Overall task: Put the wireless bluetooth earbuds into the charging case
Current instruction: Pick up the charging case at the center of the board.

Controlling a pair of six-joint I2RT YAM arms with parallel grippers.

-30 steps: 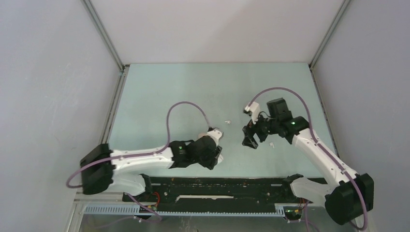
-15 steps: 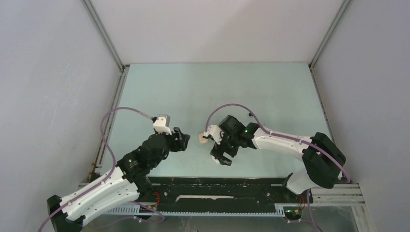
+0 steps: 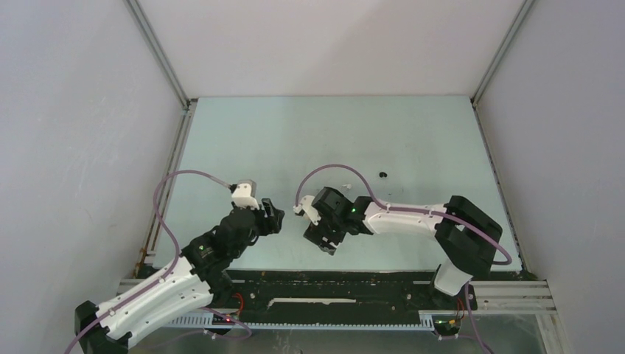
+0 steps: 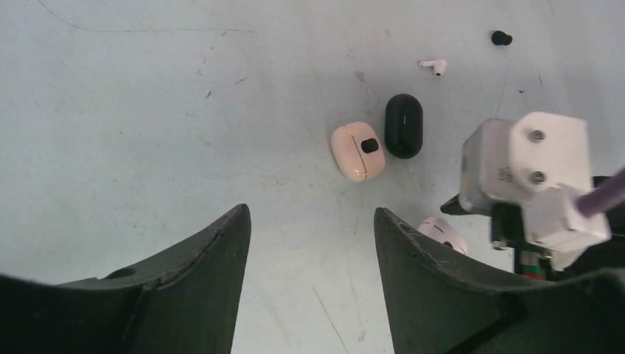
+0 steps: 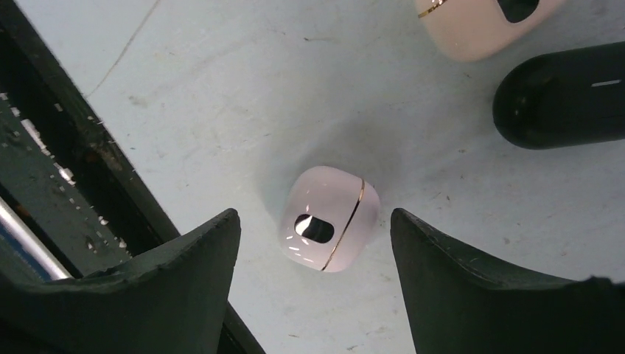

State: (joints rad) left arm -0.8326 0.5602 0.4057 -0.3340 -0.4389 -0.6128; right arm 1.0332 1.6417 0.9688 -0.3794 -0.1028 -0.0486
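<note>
The pale pink case (image 5: 328, 217) is outside my left gripper's open fingers, so I will next move that gripper to the right in the top view and tilt it toward the case.
A pale pink charging case (image 5: 328, 217) with a gold seam lies shut on the table. It sits between the fingertips of my right gripper (image 5: 315, 214), which is open with gaps on both sides. A beige case (image 4: 357, 151) and a black case (image 4: 404, 125) lie shut side by side just beyond. Farther back lie a white earbud (image 4: 434, 66) and a black earbud (image 4: 501, 37). My left gripper (image 4: 311, 212) is open over bare table, left of the cases. In the top view the right gripper (image 3: 324, 242) covers the cases and the left gripper (image 3: 273, 217) faces it.
The black rail (image 5: 44, 147) at the table's near edge runs close in front of my right gripper. The right arm's white wrist camera (image 4: 531, 173) fills the right of the left wrist view. Grey walls (image 3: 88, 147) enclose the table.
Both grippers have moved left. The right gripper has also come toward the near edge and now straddles the pale pink case. The left arm has drawn back toward the left.
</note>
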